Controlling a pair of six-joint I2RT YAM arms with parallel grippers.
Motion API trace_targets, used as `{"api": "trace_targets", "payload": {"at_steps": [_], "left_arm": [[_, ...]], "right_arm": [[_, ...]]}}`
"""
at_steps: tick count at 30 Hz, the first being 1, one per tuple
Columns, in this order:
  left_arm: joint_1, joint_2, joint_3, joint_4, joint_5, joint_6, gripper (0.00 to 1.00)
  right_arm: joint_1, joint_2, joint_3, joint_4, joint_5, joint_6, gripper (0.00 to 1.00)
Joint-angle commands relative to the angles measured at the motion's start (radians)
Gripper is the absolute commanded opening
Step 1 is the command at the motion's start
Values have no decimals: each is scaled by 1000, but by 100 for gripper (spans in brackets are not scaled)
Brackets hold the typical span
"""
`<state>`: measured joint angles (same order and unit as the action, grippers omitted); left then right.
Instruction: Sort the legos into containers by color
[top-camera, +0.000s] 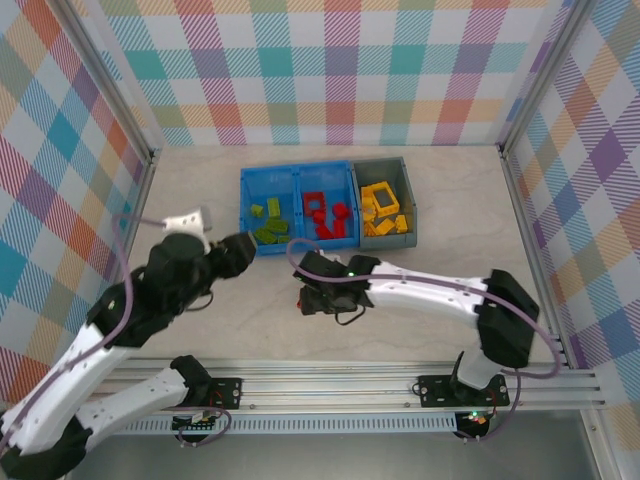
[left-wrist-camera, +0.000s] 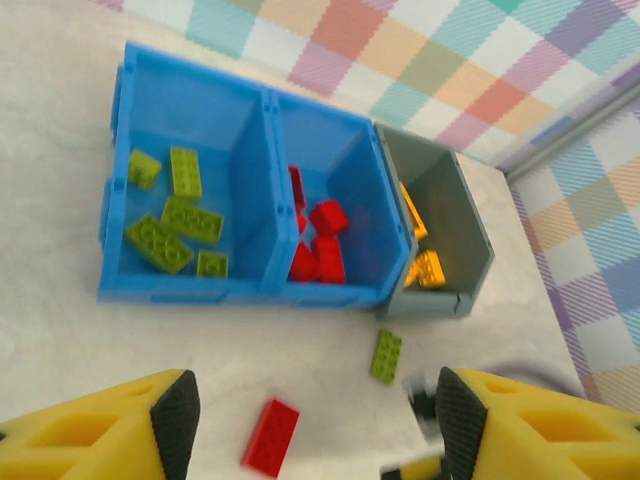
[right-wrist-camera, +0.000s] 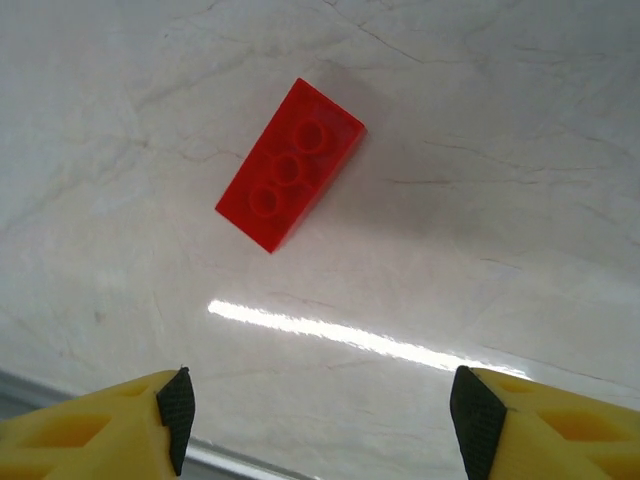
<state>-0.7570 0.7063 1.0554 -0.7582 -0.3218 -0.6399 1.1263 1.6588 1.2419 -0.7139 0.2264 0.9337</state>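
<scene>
The red brick lies slanted below and beyond the fingers, so the robot's right gripper will next move down and ahead and turn to get its fingers around the brick's long sides.
The blue bin holds green legos in its left compartment and red legos in its right one. Beside it on the right, the grey bin holds yellow legos. On the table in front of the bins lie a loose green brick and a loose red brick. My left gripper hovers open above them, near the blue bin's front left corner. The red brick lies underside up just ahead of my open right gripper, which is low over the table.
The bins stand side by side at the middle back of the table, with plaid walls on three sides. A metal rail runs along the near edge. The right arm stretches across the table in front of the grey bin.
</scene>
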Motion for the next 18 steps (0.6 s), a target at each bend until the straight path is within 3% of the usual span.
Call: {"api": "trace_targets", "payload": {"at_steps": [1,4,8,18], "left_arm": [[-3,-138,-131,-10,119,12,67],[-3,-250,-194,-50,181,12,67],[-3,-342,-208,-136,158,0,67],[-4,-335,-206,-140,169,-9,66]], "right_arm": [[5,110,106,-67,1,224,74],[2,205,183,-99,11,284,76],[-18,302,244,-95,-5,318,76],[-68,436,317,-77,-12,275,62]]}}
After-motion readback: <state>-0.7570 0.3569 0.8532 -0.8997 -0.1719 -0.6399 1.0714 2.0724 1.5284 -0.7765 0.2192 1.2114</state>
